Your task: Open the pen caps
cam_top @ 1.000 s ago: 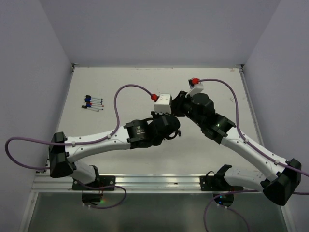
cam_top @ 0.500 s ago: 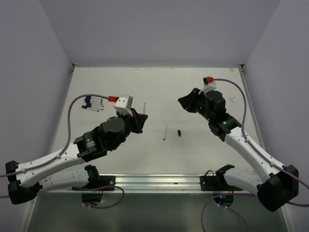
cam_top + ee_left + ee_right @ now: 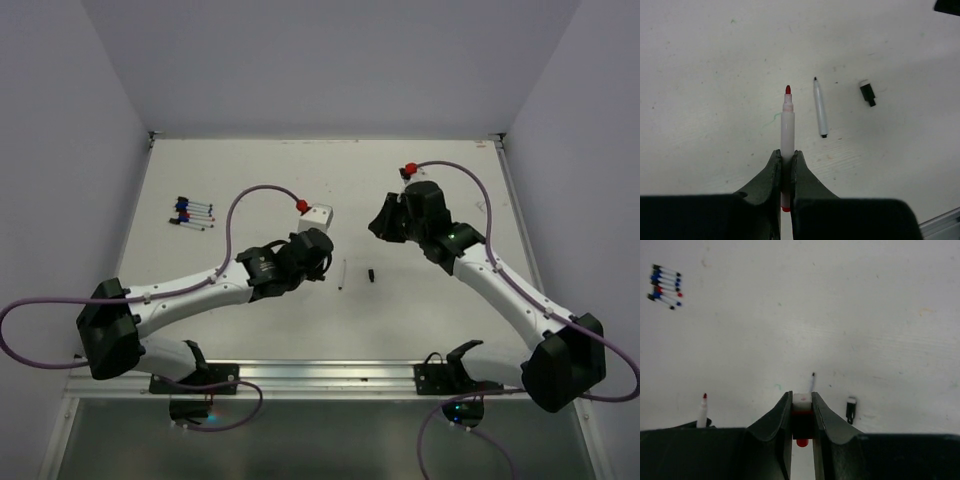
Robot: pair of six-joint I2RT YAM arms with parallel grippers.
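My right gripper moves the red cap, already off its pen, down and back first, to reach the table beside the loose black cap.
My left gripper [image 3: 786,154] is shut on the white barrel of a pen [image 3: 787,125] whose bare red tip points away from me. My right gripper [image 3: 801,396] is shut on a short red pen cap [image 3: 801,412] with a white end. In the top view the left gripper [image 3: 322,262] and the right gripper [image 3: 378,226] hang apart over the table's middle. Between them an uncapped black-tipped pen [image 3: 342,274] lies flat, with a loose black cap [image 3: 371,274] just right of it. Several capped pens [image 3: 192,213] lie in a row at the far left.
Purple cables with red connectors [image 3: 302,206] arc from both wrists. White walls close the table [image 3: 300,170] on three sides, and a metal rail [image 3: 320,377] runs along the near edge by the arm bases.
One second ago both grippers met at the centre. They have pulled apart; the left arm swung out left with the pen and has come back toward the middle.
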